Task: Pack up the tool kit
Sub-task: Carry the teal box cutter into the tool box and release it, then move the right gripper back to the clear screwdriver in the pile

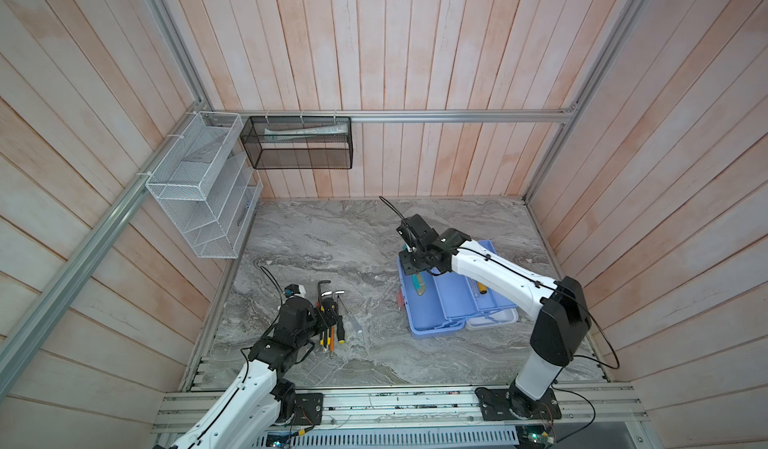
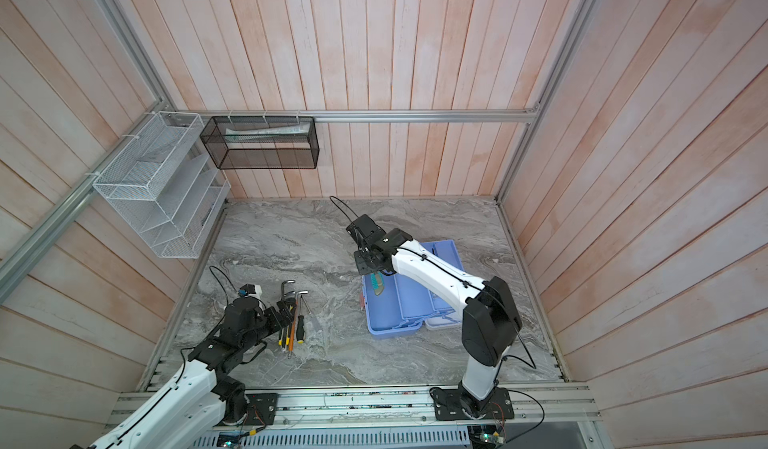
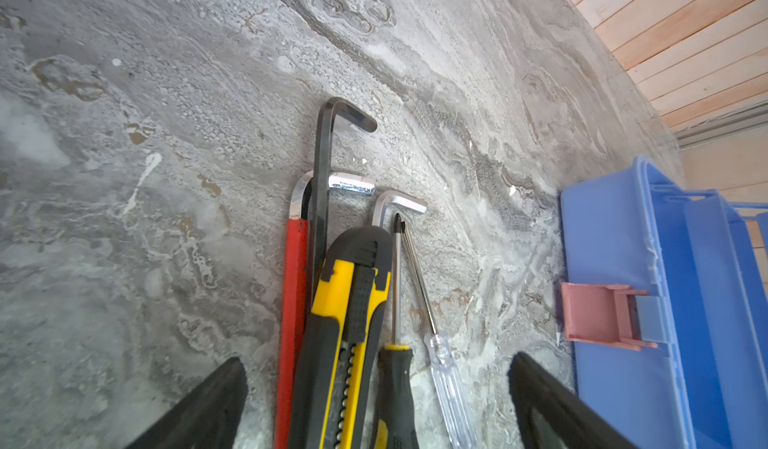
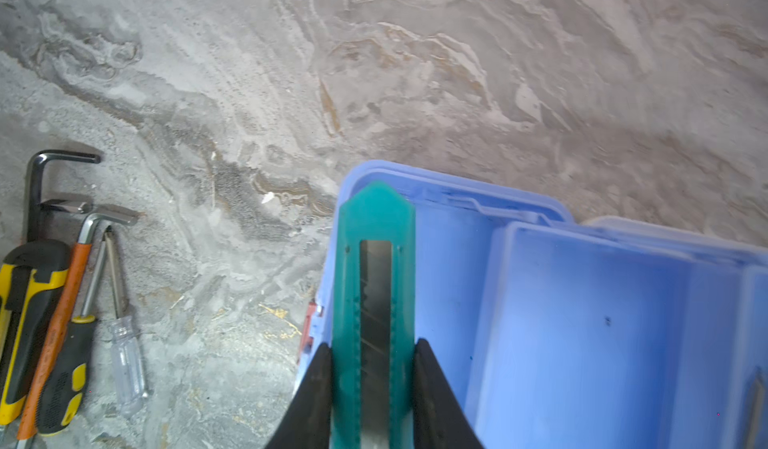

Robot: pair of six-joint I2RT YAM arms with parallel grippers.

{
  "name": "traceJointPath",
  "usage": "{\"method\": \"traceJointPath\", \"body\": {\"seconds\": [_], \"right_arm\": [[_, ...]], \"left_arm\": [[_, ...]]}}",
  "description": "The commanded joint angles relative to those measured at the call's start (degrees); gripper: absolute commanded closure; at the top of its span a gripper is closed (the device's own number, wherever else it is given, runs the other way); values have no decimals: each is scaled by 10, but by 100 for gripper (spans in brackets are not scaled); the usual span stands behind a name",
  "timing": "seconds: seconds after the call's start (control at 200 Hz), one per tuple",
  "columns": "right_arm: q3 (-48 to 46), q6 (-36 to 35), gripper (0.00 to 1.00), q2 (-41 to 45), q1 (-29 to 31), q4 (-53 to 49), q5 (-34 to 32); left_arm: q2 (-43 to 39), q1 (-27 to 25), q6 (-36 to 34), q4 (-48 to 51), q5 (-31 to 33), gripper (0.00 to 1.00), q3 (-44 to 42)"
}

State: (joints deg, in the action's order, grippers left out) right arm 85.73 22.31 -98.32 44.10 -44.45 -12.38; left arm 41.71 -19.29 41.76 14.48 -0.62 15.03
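My right gripper moves away from the loose tools next, over the toolbox's middle section [image 1: 454, 297] [image 4: 572, 329] and down. It releases the green utility knife there, because that section is empty.
The tool kit's light blue toolbox [image 1: 428, 314] [image 2: 390, 314] lies open on the right, its white lid [image 1: 494, 318] at its near right edge and its pink latch [image 3: 598, 314] facing the loose tools. My right gripper [image 4: 374, 359] [image 1: 415, 274] is shut on a green utility knife [image 4: 374, 280] [image 1: 419, 284] above the box's near compartment [image 4: 457, 260]. My left gripper [image 3: 378, 368] [image 1: 329, 307] stands open over a row of tools: a yellow-black utility knife [image 3: 345, 322], a red-handled hex key [image 3: 295, 301], a black hex key [image 3: 322, 176], a black-yellow screwdriver [image 3: 397, 384] and a clear-handled screwdriver [image 3: 449, 384].
A yellow-handled tool [image 1: 481, 288] lies in the box's tray. A white wire basket [image 1: 199, 193] and a black mesh basket [image 1: 299, 143] hang on the left and back walls. Wooden walls enclose the marble tabletop [image 1: 332, 239] on three sides.
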Motion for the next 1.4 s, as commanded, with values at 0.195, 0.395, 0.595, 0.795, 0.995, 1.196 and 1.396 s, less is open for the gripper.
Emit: {"method": "traceJointPath", "body": {"seconds": [0.195, 0.395, 0.595, 0.795, 0.995, 1.196, 1.396], "right_arm": [[-117, 25, 90, 96, -71, 15, -33], [-152, 25, 90, 98, -92, 30, -24], [-179, 35, 82, 87, -92, 48, 8], [-169, 29, 62, 75, -93, 39, 1], [-135, 9, 47, 66, -89, -1, -11], [-68, 1, 47, 57, -24, 21, -4], [-49, -2, 48, -13, 70, 124, 100]], "left_arm": [[13, -1, -10, -17, 3, 0, 22], [16, -1, -15, -9, 5, 0, 32], [28, -1, -13, -17, 2, 0, 26], [26, -1, -15, -11, 7, 0, 28], [22, 0, -21, 17, 32, 0, 44], [19, 3, -10, 25, 50, 0, 46], [11, 9, -1, 43, 64, 0, 40]]}}
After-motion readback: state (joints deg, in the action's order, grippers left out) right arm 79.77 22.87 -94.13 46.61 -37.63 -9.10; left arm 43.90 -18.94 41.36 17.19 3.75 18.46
